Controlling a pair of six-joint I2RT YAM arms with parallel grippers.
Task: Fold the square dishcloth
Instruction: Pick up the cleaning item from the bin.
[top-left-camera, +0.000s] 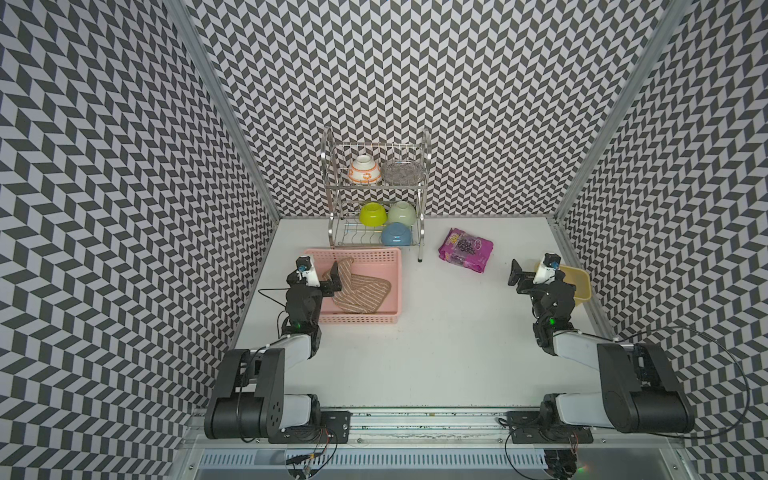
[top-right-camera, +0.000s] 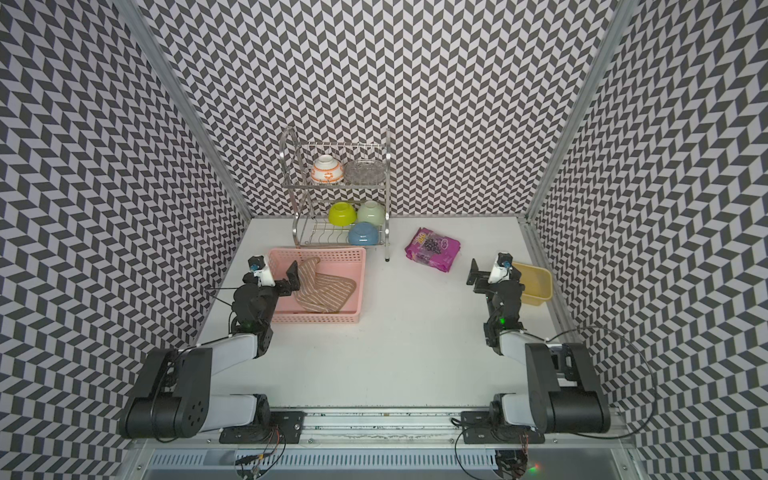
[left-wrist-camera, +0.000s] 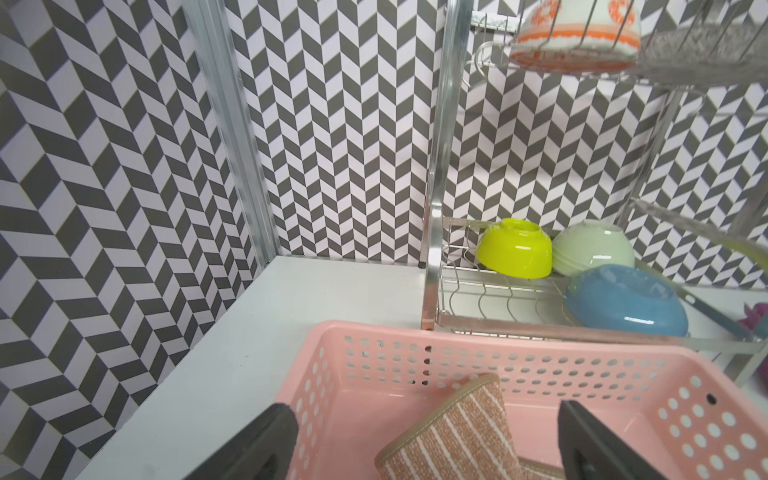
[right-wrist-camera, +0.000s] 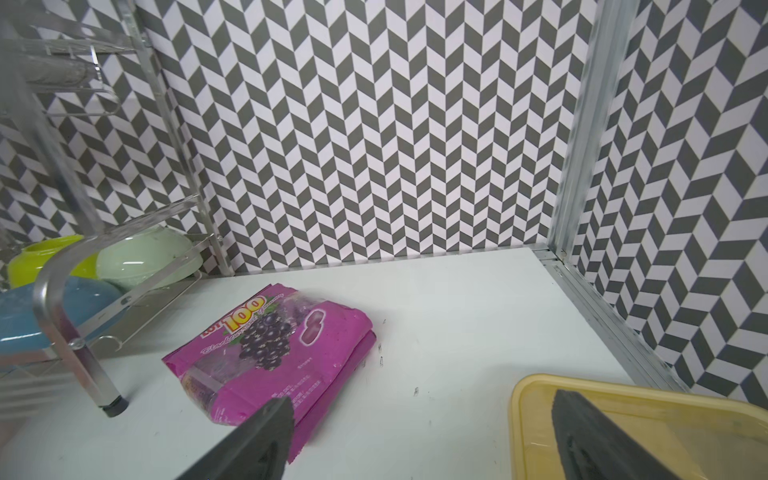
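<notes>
My left gripper will tilt downward and lower into the basket onto the fold by the dishcloth's raised corner, because the dishcloth stands up there off the basket's bottom.
The square dishcloth, brown with thin pale stripes and darker edging, lies crumpled inside the pink basket at the table's left. One rounded corner of the cloth stands up near the basket's far wall. My left gripper hangs open over the basket's left part, right beside that raised corner. In the left wrist view the dishcloth shows between the spread fingers of the left gripper, with the basket around it. My right gripper is open and empty over the table at the right.
A metal dish rack with several upturned bowls stands at the back, just behind the basket. A purple candy bag lies to the rack's right. A yellow tub sits by the right wall, under the right wrist.
</notes>
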